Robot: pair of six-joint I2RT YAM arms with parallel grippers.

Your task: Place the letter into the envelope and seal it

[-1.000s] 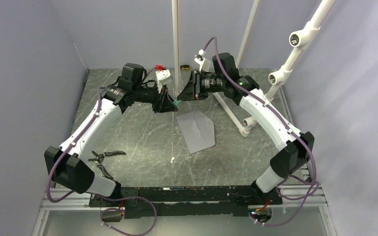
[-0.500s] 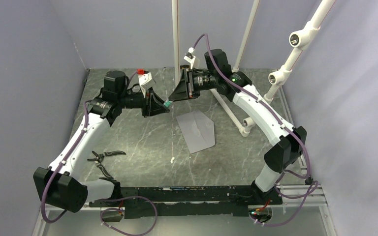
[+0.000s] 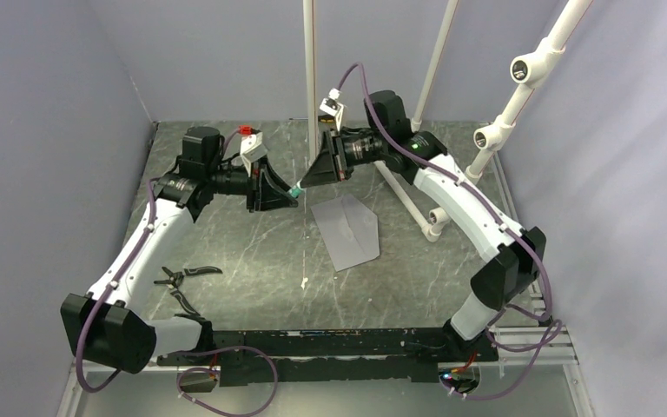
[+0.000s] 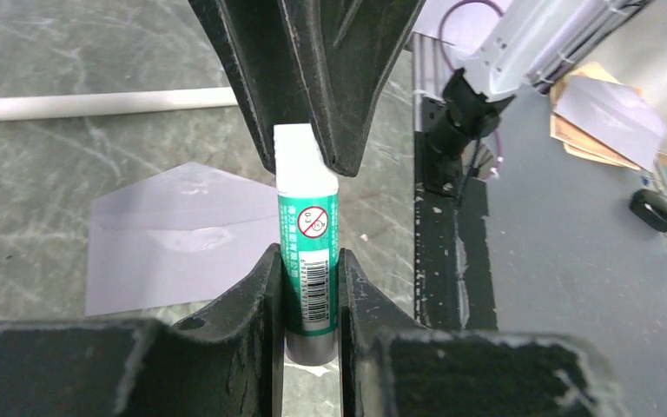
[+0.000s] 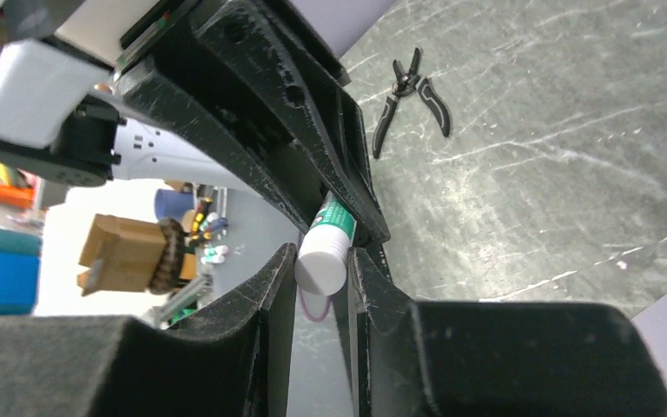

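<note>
The table is bare beside the envelope (image 3: 347,230), so next my right gripper should pull the white cap (image 5: 320,265) off the stick, turn downward and lower back toward my base there.
The grey envelope (image 3: 347,230) lies flat on the table mid-right, its pointed flap to the right; it also shows in the left wrist view (image 4: 174,248). The tan letter does not show on the table. A green glue stick (image 3: 296,191) hangs in the air above and left of the envelope, held between both grippers. My left gripper (image 4: 306,261) is shut on the stick's green body (image 4: 307,221). My right gripper (image 5: 321,261) is shut on its white cap (image 5: 320,265), facing the left gripper tip to tip.
Black pliers (image 3: 182,280) lie at the near left and also show in the right wrist view (image 5: 410,87). White pipes (image 3: 410,208) lie right of the envelope, and an upright post (image 3: 311,69) stands behind. A small white scrap (image 3: 303,281) lies in front of the envelope.
Both grippers have shifted left together with the glue stick between them. The left arm pulled back left and the right arm followed. The envelope has not moved.
</note>
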